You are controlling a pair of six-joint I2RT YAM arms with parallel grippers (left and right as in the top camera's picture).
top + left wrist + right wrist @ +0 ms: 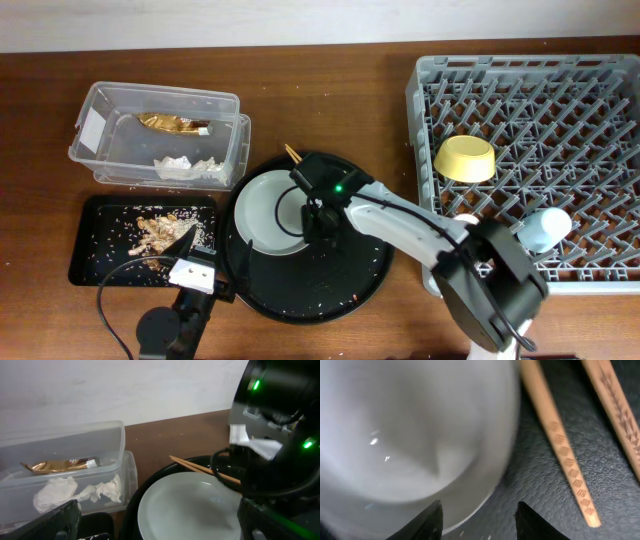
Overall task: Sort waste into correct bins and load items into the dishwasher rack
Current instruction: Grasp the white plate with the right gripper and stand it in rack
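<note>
The plate's rim beside the chopsticks lies just below and between the right gripper's open fingers, so next the robot should lower them astride that rim and close them.
The round grey plate [268, 212] lies on the left of a large round black tray [350, 285]. My right gripper [318, 228] is open, and its fingertips [479, 522] straddle the plate's [410, 435] right rim. The wooden chopsticks [560, 455] lie on the tray just beyond it; their tips [292, 153] stick out past my arm. My left gripper [195, 250] is open and empty, facing the plate [190, 505] from the shallow black bin's edge. The clear tub [110, 165] holds the golden wrapper [170, 124] and white tissue [185, 167]. Food scraps [160, 230] lie in the shallow black bin [85, 255].
The grey dishwasher rack [600, 270] fills the right side, with the yellow bowl [466, 158] upside down in it and a pale blue cup [547, 228] lying near its front. Rice-like crumbs dot the round tray. My right arm crosses the tray from the lower right.
</note>
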